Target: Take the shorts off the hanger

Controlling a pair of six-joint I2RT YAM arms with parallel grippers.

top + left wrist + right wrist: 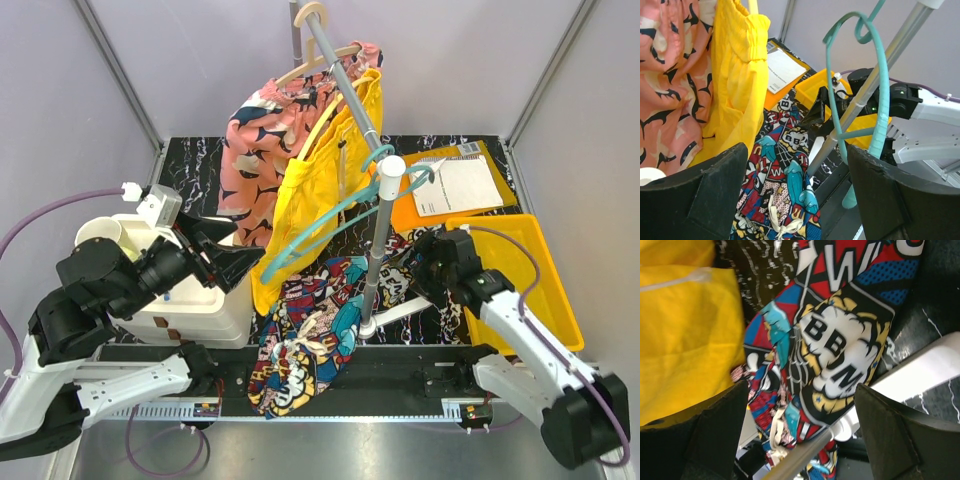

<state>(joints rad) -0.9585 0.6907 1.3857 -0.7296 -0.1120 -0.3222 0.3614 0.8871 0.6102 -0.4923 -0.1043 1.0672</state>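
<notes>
The white lettered patch [396, 272] of the comic-print shorts [310, 345] lies spread on the tabletop below my right gripper's open fingers, so the gripper moves down onto it next.
The comic-print shorts [310, 345] lie crumpled on the black table at the foot of the rack, spilling over the front edge. They also show in the left wrist view [785, 175] and in the right wrist view [840, 345]. The yellow shorts [315, 185] hang from the slanted grey pole [345, 95]; they also show in the left wrist view [737, 75] and in the right wrist view [685, 335]. An empty teal hanger [330, 225] dangles from the pole near its white cap. My left gripper [238, 247] is open and empty, left of the yellow shorts. My right gripper [413, 262] is open and empty, right of the pole's base.
A pink patterned garment [260, 150] hangs on a wooden hanger [315, 50] behind the yellow shorts. White stacked containers [195, 300] stand at the left. A yellow bin [545, 290] and an orange envelope with paper [455, 185] lie at the right. The white rack foot [925, 367] crosses the table.
</notes>
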